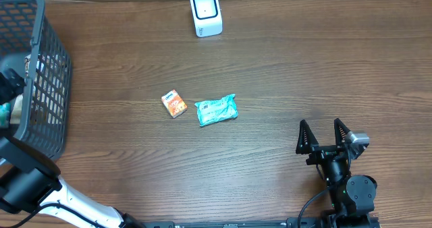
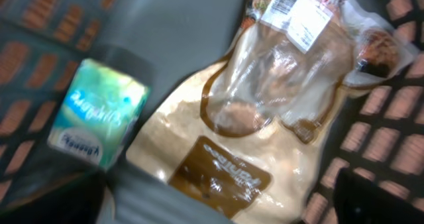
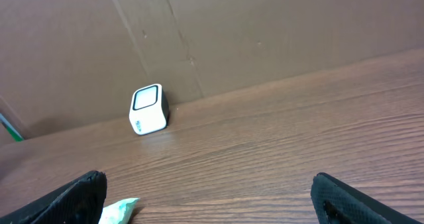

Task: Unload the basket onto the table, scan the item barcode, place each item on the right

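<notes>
My left gripper is going to move down next onto the bag's window edge (image 2: 220, 122) by the brown patch, because the white barcode label (image 2: 295, 8) is clear of that edge, at the opposite end.
The white barcode scanner (image 1: 206, 12) stands at the table's far edge, also in the right wrist view (image 3: 148, 109). An orange box (image 1: 175, 104) and a teal packet (image 1: 217, 110) lie mid-table. My left gripper (image 1: 9, 88) is down inside the dark mesh basket (image 1: 47, 59), open (image 2: 212, 207), its fingers (image 2: 381, 197) spread wide. A beige and brown bag (image 2: 265, 118) with a white barcode label (image 2: 295, 8) lies loose under them, and a teal box (image 2: 96, 114) lies next to it. My right gripper (image 1: 322, 135) stands open and empty (image 3: 212, 204) at the front right.
A cardboard wall (image 3: 265, 32) stands behind the scanner. The basket's mesh sides surround the left gripper closely. The teal packet's corner (image 3: 119, 212) shows by the right gripper's left finger.
</notes>
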You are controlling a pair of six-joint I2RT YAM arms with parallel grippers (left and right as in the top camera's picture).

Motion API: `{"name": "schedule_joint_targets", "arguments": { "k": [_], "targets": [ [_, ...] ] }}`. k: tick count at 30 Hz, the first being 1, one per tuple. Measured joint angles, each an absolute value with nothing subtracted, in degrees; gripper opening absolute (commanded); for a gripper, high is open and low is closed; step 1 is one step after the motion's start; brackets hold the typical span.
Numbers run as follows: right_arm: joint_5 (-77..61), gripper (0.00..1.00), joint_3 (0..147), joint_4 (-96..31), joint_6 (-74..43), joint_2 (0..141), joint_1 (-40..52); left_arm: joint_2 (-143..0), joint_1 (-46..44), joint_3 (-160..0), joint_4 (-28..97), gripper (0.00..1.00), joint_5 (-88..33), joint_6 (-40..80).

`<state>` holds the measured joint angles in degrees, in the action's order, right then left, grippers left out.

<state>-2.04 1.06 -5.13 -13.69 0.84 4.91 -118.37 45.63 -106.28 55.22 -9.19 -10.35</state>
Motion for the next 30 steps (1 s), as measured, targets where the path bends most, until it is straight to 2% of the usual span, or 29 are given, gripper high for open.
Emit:
{"name": "schedule_joint_targets", "arguments": {
  "k": [10, 22, 24, 26, 29, 30],
  "targets": [
    [-2.07, 1.0, 1.06, -5.15, -13.69, 0.84, 4.91, -118.41, 45.63, -91.7, 39.05, 1.0, -9.13, -15.27],
    [-2.07, 1.0, 1.06, -5.15, -13.69, 0.84, 4.91, -120.55, 45.63, -88.42, 31.57, 1.0, -10.52, -19.09],
    [-2.07, 1.0, 1.06, -5.13, -13.69, 0.84, 4.93, -121.86, 45.63, -88.42, 31.48, 0.93, -11.46, -19.25],
    [-2.07, 1.0, 1.06, -5.13, -13.67, 0.84, 4.91, -122.17, 45.63, -88.77, 31.33, 0.82, -11.92, -19.62],
    [-2.04, 1.0, 1.06, -5.13, -13.72, 0.84, 4.91, -122.45, 45.63, -88.99, 31.29, 0.58, -12.88, -19.9],
    [-2.07, 1.0, 1.06, -5.15, -13.72, 0.84, 4.91, -122.5, 45.63, -88.99, 31.29, 0.47, -13.15, -19.77]
  ]
}}
